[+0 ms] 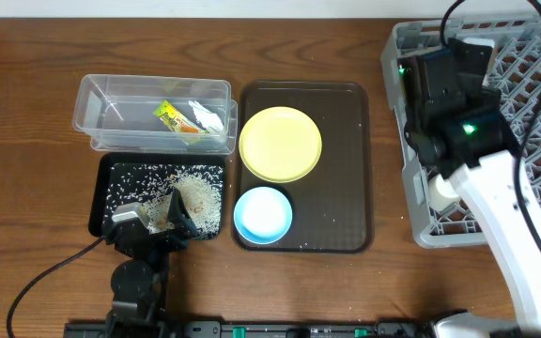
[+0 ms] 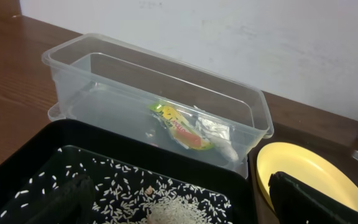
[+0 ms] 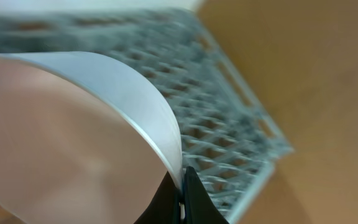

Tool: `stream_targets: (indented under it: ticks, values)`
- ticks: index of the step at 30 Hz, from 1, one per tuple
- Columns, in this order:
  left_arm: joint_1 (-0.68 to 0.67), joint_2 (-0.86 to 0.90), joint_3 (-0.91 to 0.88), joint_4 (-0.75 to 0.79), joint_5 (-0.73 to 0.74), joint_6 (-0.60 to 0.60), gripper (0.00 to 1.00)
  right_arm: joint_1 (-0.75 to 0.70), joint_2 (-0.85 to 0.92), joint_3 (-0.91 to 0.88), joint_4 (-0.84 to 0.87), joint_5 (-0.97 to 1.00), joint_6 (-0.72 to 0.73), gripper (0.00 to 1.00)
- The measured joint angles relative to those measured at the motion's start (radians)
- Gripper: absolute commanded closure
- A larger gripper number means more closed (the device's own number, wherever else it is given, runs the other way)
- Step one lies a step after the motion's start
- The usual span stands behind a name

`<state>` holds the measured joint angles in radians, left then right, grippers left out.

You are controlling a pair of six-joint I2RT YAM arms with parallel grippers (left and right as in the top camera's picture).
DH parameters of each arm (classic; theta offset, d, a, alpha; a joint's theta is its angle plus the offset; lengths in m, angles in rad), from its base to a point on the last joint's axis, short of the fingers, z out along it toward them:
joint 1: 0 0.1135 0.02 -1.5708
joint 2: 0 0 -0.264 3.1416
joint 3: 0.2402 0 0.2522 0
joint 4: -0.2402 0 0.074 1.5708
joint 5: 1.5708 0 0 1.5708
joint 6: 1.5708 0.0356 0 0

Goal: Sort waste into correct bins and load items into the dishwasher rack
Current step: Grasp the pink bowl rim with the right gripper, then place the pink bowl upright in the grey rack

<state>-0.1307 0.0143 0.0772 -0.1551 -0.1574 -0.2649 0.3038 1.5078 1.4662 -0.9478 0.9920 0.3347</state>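
My right gripper lowers the white bowl (image 3: 73, 143) onto the grey dishwasher rack's empty pegs next and releases the bowl's rim, since the bowl hangs over them.
The green-and-orange snack wrapper (image 1: 172, 117) (image 2: 182, 127) and the crumpled white scrap (image 1: 205, 117) (image 2: 216, 134) lie in the clear tub (image 1: 92, 94) (image 2: 104, 56). Rice grains (image 1: 195, 192) (image 2: 179, 208) are piled in the black tray (image 1: 101, 202) (image 2: 73, 134). My left gripper (image 1: 153, 221) (image 2: 185, 205) is open low over that tray's near end. My right gripper (image 1: 472, 52) (image 3: 182, 186) is shut on the rim of the white bowl (image 3: 73, 143) over the grey dishwasher rack (image 1: 533, 94) (image 3: 229, 124). The arm hides the bowl in the overhead view. Chopsticks are out of view.
The pale-yellow plate (image 1: 280, 143) (image 2: 303, 168) and the light-blue bowl (image 1: 263, 214) sit on the dark brown serving tray (image 1: 346, 169) between the bins and the rack. A black cable (image 1: 45, 282) runs across the table at the front left.
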Motion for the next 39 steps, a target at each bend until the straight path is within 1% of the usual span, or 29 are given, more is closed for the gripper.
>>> stream_targets:
  ticks: [3, 10, 16, 23, 25, 26, 29, 30, 36, 39]
  values:
    - [0.000, 0.000, 0.000, 0.000, 0.000, 0.000, 0.08, -0.060, 0.077, -0.010, 0.029, 0.076, 0.015, 0.99]
    - [0.000, 0.000, 0.000, 0.000, 0.000, 0.000, 0.08, -0.148, 0.233, -0.010, 0.031, 0.106, 0.026, 0.99]
    - [0.000, 0.000, 0.000, 0.000, 0.000, 0.000, 0.08, -0.142, 0.332, -0.011, 0.010, 0.089, 0.026, 0.99]
    - [0.000, 0.000, 0.000, 0.000, 0.000, 0.000, 0.08, -0.074, 0.337, -0.011, -0.100, 0.069, 0.053, 0.99]
    - [0.000, 0.000, 0.000, 0.000, 0.000, 0.000, 0.08, -0.042, 0.337, -0.011, -0.153, 0.064, 0.082, 0.96]
    - [0.000, 0.000, 0.000, 0.000, 0.000, 0.000, 0.08, -0.029, 0.337, -0.011, -0.175, 0.055, 0.099, 0.92]
    - [0.000, 0.000, 0.000, 0.000, 0.000, 0.000, 0.08, 0.014, 0.337, -0.011, -0.237, 0.010, 0.154, 0.68]
    - [0.000, 0.000, 0.000, 0.000, 0.000, 0.000, 0.08, 0.027, 0.337, -0.011, -0.246, -0.013, 0.167, 0.64]
    - [0.000, 0.000, 0.000, 0.000, 0.000, 0.000, 0.08, 0.098, 0.335, -0.012, -0.240, -0.237, 0.196, 0.59]
    - [0.000, 0.000, 0.000, 0.000, 0.000, 0.000, 0.08, 0.151, 0.322, -0.012, -0.186, -0.425, 0.182, 0.57]
